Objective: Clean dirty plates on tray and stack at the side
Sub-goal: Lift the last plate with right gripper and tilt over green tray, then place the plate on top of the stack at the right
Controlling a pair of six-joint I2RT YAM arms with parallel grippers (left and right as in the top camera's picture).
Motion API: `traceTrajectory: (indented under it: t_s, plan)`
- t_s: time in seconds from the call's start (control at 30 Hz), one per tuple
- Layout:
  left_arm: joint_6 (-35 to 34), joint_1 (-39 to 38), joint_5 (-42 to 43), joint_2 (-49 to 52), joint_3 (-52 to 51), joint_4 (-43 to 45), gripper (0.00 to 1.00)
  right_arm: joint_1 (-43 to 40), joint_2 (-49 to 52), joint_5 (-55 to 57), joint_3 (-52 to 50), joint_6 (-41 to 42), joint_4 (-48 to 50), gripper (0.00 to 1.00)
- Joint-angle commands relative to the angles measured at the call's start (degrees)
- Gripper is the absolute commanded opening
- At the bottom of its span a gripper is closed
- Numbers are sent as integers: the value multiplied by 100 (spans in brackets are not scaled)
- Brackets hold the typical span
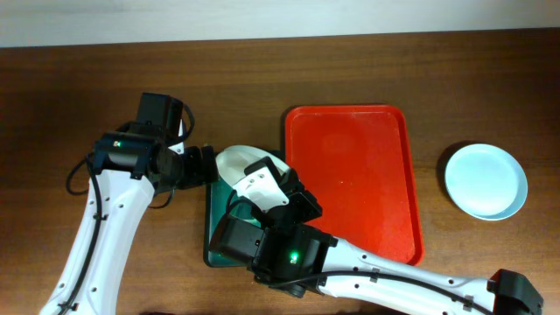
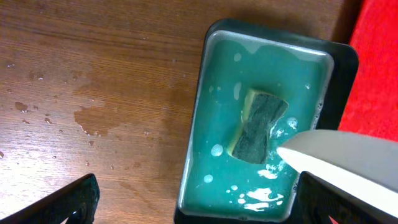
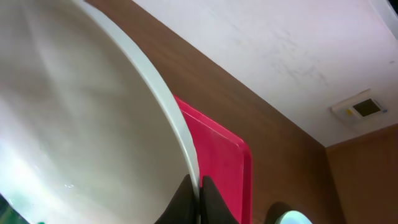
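My right gripper needs to sweep over the red tray (image 1: 354, 179) and down to release the rim, since the table's pale plate (image 1: 486, 181) lies to its right in the overhead view.
My right gripper (image 3: 199, 198) is shut on the rim of a pale plate (image 3: 81, 124) and holds it tilted over the dark green sponge tray (image 1: 213, 229). The plate's edge shows in the overhead view (image 1: 234, 161) and the left wrist view (image 2: 351, 160). My left gripper (image 2: 199, 208) is open and empty above the sponge tray (image 2: 199, 124), left of the plate. In the overhead view it (image 1: 206, 166) is next to the plate. The red tray (image 1: 354, 179) has nothing on it. A pale plate (image 1: 486, 181) lies on the table to its right.
A green sponge (image 2: 258, 127) lies in teal soapy water in the sponge tray. Water drops and a wet patch (image 2: 93, 118) mark the wooden table left of it. The red tray's edge (image 2: 376, 68) lies close beside the sponge tray.
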Motion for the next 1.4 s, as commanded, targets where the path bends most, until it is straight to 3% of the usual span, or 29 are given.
traceTrajectory:
  t_s: [0.0,0.57,0.67,0.7,0.73,0.77,0.8,0.87,1.07,1.2,1.37]
  plan:
    - [90,20,-59,-92,79,-7,100,-120,-42,201,120,306,39,4]
    - [90,20,-59,-92,79,-7,99,-127,-42,-81,120,306,114,4]
    - [90,20,-59,-92,79,-7,99,-562,-42,-131,118,876,-20,4]
    - [90,20,-59,-92,79,-7,99,-874,-42,-365,118,1226,-131,4]
    - [90,20,-59,-92,79,-7,100,-1488,-42,-1606,120,1274,-146,4]
    - [90,20,-59,-92,79,-7,100,-2317,-46,-3788,177,1001,-350,4]
    - [90,20,-61,-92,79,-7,99,-3578,-74,-6424,184,-48,-407,4]
    - [90,20,-59,-92,79,-7,99,-4826,-251,-7560,184,-175,-553,4]
    - [90,20,-59,-92,79,-7,99,-8583,-326,-7582,155,-597,-1266,4]
    - [90,20,-59,-92,79,-7,99,-10778,-109,-6854,153,-546,-1287,4]
    - [90,20,-59,-92,79,-7,100,-11875,446,-6826,-284,-149,-922,4]
